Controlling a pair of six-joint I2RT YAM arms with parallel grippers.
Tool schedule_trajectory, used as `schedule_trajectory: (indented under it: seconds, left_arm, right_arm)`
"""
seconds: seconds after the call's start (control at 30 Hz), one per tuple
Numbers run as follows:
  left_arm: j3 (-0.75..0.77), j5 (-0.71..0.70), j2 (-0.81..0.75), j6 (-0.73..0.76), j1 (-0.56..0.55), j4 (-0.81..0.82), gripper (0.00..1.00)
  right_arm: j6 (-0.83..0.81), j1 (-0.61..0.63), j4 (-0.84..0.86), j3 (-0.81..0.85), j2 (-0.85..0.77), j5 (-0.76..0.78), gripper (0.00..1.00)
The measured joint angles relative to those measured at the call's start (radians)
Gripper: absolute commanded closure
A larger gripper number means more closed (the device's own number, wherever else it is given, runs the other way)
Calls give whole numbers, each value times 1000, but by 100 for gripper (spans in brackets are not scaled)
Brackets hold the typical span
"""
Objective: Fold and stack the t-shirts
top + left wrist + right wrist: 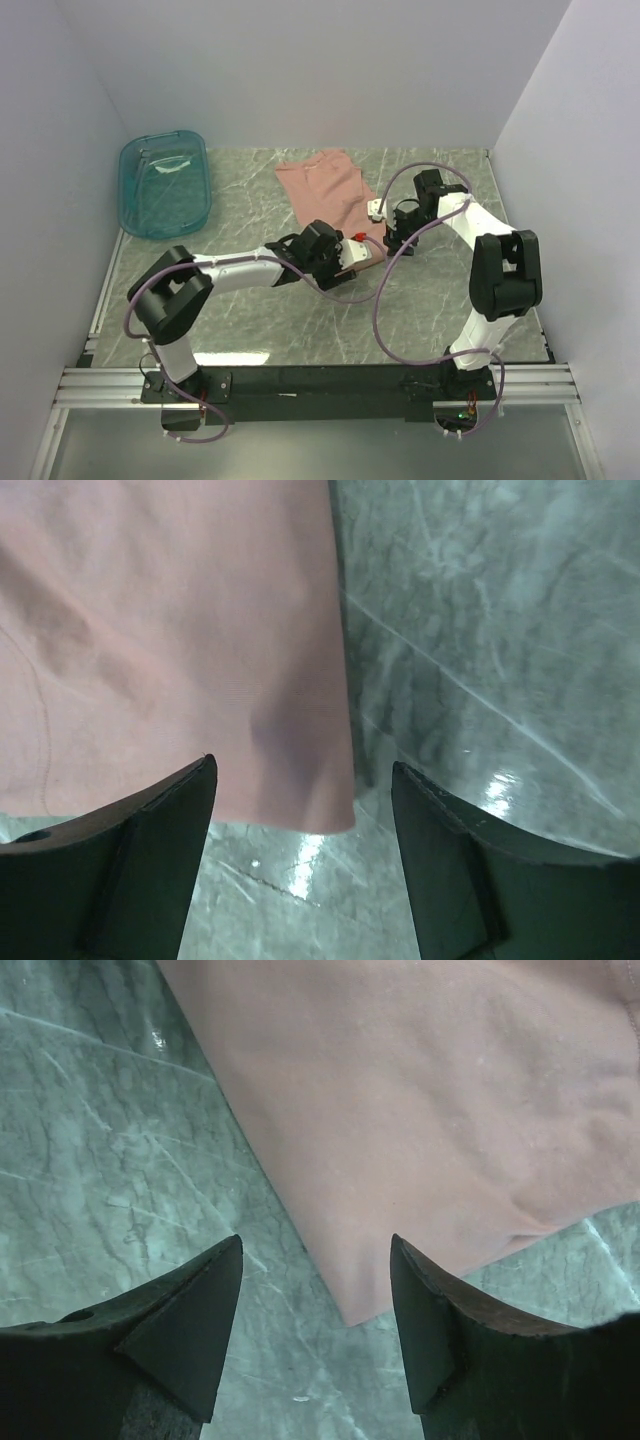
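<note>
Next, my left gripper goes down onto the dusty-pink t-shirt's near corner (332,811), which already lies between its open fingers, before it closes on the cloth.
The dusty-pink t-shirt (325,185) lies flat on the marble table at the centre back; its chest print is hidden. My left gripper (358,252) hovers open over the shirt's near edge. In the left wrist view the shirt (170,650) fills the upper left, and one corner of it lies between the open jaws of that gripper (303,770). My right gripper (392,226) is open at the shirt's right near corner. In the right wrist view the shirt (430,1090) fills the upper right, and its corner points down between the open jaws of that gripper (316,1245). Neither gripper holds cloth.
A translucent teal plastic bin (163,183) stands at the back left of the table (260,320). White walls close in the left, back and right sides. The two grippers are close together near the table's middle.
</note>
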Motion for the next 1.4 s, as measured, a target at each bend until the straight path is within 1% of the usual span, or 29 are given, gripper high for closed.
schedule_trajectory:
  seconds: [0.27, 0.33, 0.43, 0.47, 0.53, 0.57, 0.63, 0.67, 0.77, 0.83, 0.87, 0.9, 1.1, 1.17, 1.23, 1.3, 1.33, 1.4]
  left_arm:
    - [19, -77, 108, 19, -1, 5, 28]
    - [30, -98, 116, 24, -1, 11, 30]
    - [42, -119, 131, 28, -1, 19, 36]
    - [44, -122, 134, 29, -1, 20, 41]
    - [45, -128, 137, 27, -1, 20, 47]
    - [45, -129, 137, 27, -1, 19, 54]
    - [45, -130, 142, 24, -1, 20, 62]
    - [45, -129, 145, 21, -1, 20, 69]
    - [45, -130, 148, 15, 1, 20, 77]
    - [45, -129, 148, 13, 3, 21, 79]
    - [44, -129, 148, 13, 3, 21, 84]
    - [43, -128, 148, 11, 4, 24, 86]
    - [33, -124, 146, 10, 5, 39, 87]
    - [32, -119, 145, 8, 6, 41, 87]
    - [25, -113, 142, 3, 8, 46, 87]
    - [18, -108, 137, -7, 8, 50, 87]
    - [16, -106, 135, -11, 8, 50, 87]
    - [14, -101, 133, -15, 8, 50, 87]
  right_arm:
    - [-22, -2, 16, 0, 11, 20, 34]
    - [-24, 0, 23, 0, 26, 38, 34]
    - [-24, 8, 32, 1, 53, 66, 34]
    - [-24, 11, 34, 2, 66, 79, 35]
    - [-24, 20, 34, 7, 85, 103, 35]
    - [-24, 26, 34, 9, 95, 117, 35]
    - [-24, 37, 34, 9, 101, 143, 35]
    - [-24, 43, 36, 9, 101, 154, 35]
    - [-20, 58, 51, 9, 103, 188, 35]
    - [-16, 65, 61, 9, 104, 206, 35]
    - [-15, 68, 65, 9, 106, 216, 35]
    - [-13, 72, 67, 9, 109, 225, 36]
    - [-13, 90, 84, -1, 120, 270, 37]
    - [-12, 97, 90, -11, 120, 282, 40]
    - [-8, 102, 90, -18, 121, 294, 46]
    - [-2, 106, 90, -17, 122, 301, 49]
    - [4, 108, 88, -15, 124, 304, 54]
    - [16, 113, 87, -10, 129, 314, 59]
